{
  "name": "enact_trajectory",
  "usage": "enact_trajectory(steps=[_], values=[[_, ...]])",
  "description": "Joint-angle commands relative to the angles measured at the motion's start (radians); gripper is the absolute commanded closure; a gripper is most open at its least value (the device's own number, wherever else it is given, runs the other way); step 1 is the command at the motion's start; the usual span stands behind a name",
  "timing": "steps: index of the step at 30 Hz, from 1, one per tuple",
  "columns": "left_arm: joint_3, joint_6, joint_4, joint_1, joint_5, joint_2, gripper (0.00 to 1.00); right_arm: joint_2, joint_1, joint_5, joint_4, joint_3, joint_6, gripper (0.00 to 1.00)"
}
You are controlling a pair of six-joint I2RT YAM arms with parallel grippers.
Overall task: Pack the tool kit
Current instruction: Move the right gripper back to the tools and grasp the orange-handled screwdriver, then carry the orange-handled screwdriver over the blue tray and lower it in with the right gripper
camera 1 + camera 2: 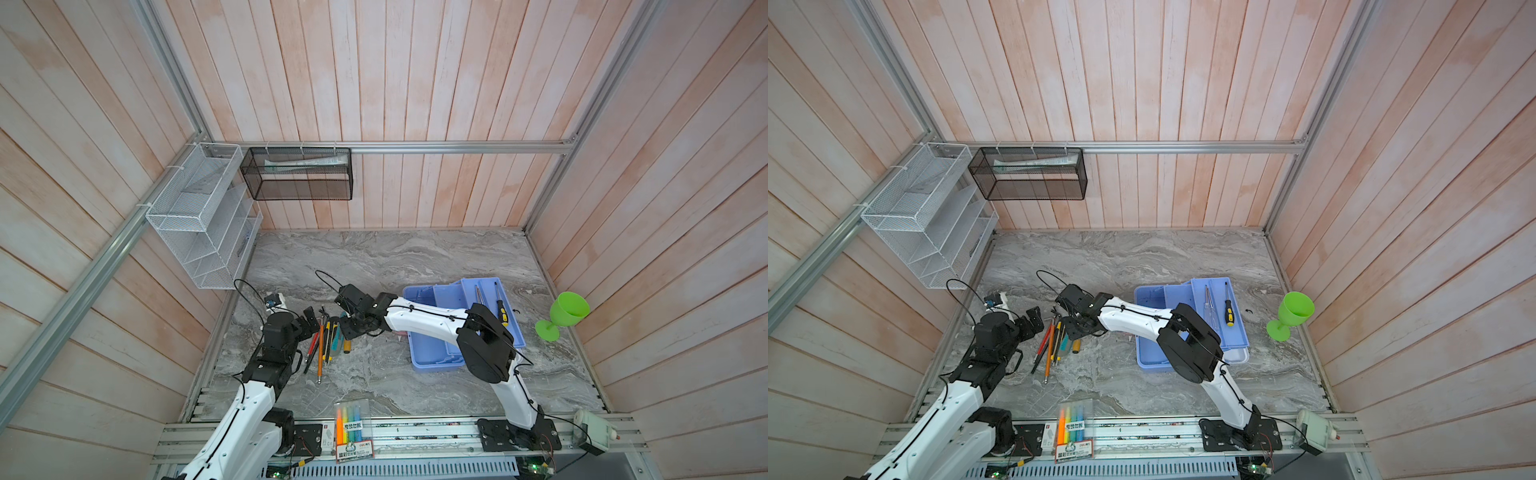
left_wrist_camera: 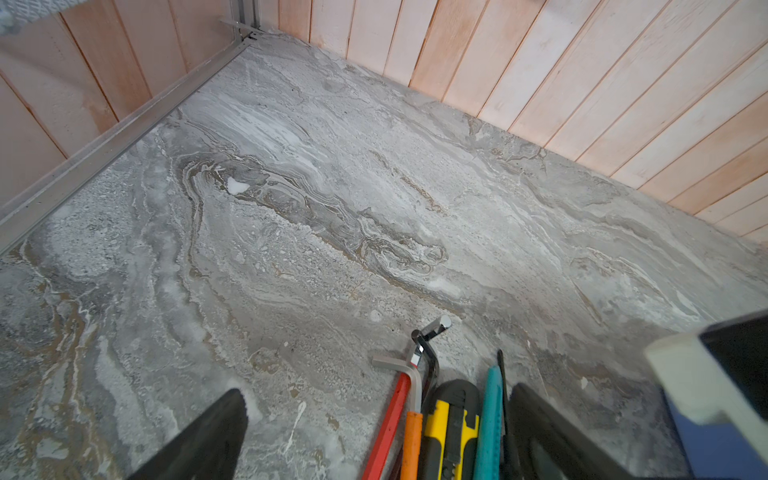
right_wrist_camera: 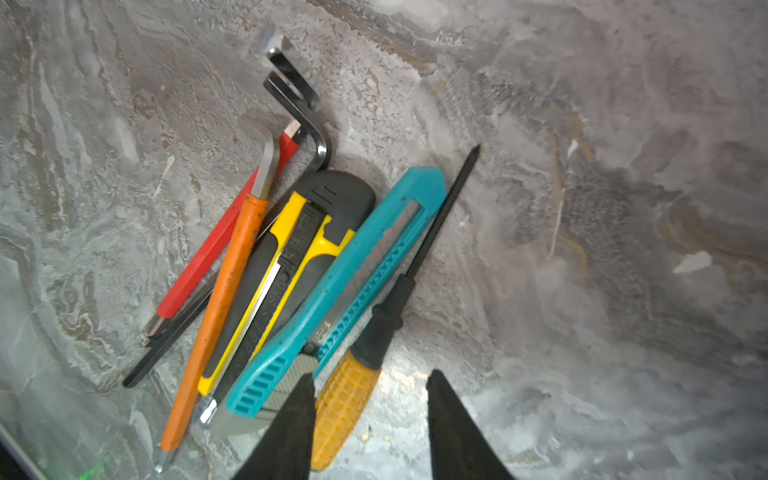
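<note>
Next, my right gripper lowers and turns onto the yellow handle just behind its black collar, since the screwdriver lies slanted below the open fingers.
The tool kit's light blue base (image 1: 428, 353) stands open at the right, and its tray (image 1: 513, 334) on it holds a screwdriver and tweezers (image 1: 501, 311). A white edge (image 1: 1239, 356) shows under the base. On the marble lies a pile of loose tools (image 1: 328, 338): a yellow-handled screwdriver (image 3: 345, 409), a teal knife (image 3: 345, 282), a yellow-black knife (image 3: 291, 257) and hex keys (image 3: 220, 303). My right gripper (image 3: 371, 373) is open and straddles the screwdriver's handle, one finger beside it and the other apart. My left gripper (image 2: 376, 390) stands wide open at the pile's left side, holding nothing.
A green goblet (image 1: 567, 311) stands by the right wall. A clear pack of highlighters (image 1: 353, 424) rests on the front rail. A white mesh rack (image 1: 199, 216) and a black mesh basket (image 1: 297, 174) hang on the back left walls.
</note>
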Motion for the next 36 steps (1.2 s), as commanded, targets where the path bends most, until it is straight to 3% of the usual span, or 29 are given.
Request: enact_trajectory(steps=[1, 18, 23, 36], values=[[-0.011, -0.002, 0.004, 0.006, 0.009, -0.012, 0.00, 0.065, 0.024, 0.069, -0.136, 0.095, -0.037, 0.57], [-0.011, -0.001, 0.003, 0.006, 0.009, -0.013, 0.00, 0.136, 0.051, 0.085, -0.213, 0.143, -0.060, 0.58], [-0.011, -0.001, 0.004, 0.006, 0.008, -0.012, 0.00, 0.134, 0.051, 0.119, -0.279, 0.136, -0.061, 0.63], [-0.011, -0.002, 0.004, 0.005, 0.011, -0.010, 0.00, 0.154, 0.052, 0.010, -0.199, 0.113, -0.023, 0.63]])
